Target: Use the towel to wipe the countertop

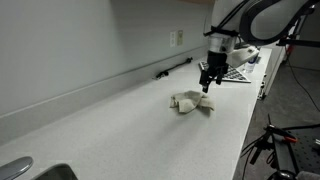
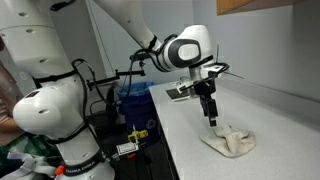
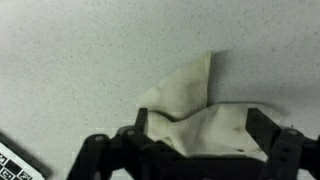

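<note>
The bunched fold (image 1: 188, 100) (image 3: 202, 116) of the crumpled cream towel lies below and farther outward than my gripper's wide-open fingers, so my gripper moves outward and down onto that fold next.
A crumpled cream towel (image 1: 190, 103) lies on the white speckled countertop (image 1: 120, 125); it also shows in an exterior view (image 2: 232, 142). My gripper (image 1: 207, 86) hangs just above the towel's edge, also seen in an exterior view (image 2: 210, 118). In the wrist view the fingers (image 3: 200, 135) stand wide apart with the towel (image 3: 190, 100) between them. The gripper is open and I cannot tell if the tips touch the cloth.
A checkered board (image 1: 236, 74) lies on the counter beyond the gripper. A black pen-like thing (image 1: 173, 68) lies by the back wall under an outlet (image 1: 178, 38). A sink edge (image 1: 20, 170) is at the near end. The counter edge drops off beside a tripod (image 1: 272, 140).
</note>
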### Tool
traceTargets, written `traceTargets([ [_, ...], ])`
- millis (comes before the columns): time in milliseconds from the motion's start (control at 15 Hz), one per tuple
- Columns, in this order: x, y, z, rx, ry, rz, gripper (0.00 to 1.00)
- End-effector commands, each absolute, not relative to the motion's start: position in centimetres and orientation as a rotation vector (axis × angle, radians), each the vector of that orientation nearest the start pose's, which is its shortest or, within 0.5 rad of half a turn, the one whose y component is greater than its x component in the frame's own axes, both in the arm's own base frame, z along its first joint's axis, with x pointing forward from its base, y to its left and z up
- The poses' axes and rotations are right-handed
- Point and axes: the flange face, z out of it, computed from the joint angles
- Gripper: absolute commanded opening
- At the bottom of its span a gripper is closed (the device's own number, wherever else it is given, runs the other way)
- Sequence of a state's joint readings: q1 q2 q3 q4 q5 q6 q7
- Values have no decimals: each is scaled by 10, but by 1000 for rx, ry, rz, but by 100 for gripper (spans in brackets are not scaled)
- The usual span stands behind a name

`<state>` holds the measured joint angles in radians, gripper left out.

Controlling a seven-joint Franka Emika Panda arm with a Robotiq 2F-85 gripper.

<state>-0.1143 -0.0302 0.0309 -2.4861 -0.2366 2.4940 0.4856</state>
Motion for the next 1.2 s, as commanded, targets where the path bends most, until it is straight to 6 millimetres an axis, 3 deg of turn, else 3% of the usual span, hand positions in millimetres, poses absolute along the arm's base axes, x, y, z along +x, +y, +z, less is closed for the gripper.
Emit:
traceTargets([
  [0,513,-55,275,-3143,874,-92,100],
  [333,546,-66,244,-3008,1133,4,100],
  [733,556,-63,207,-2971,1190,84,100],
  [800,555,-63,203,-2981,1185,93,97],
  [867,553,-63,198,-2991,1179,104,80],
  [1133,554,-63,199,-3007,1162,89,53],
])
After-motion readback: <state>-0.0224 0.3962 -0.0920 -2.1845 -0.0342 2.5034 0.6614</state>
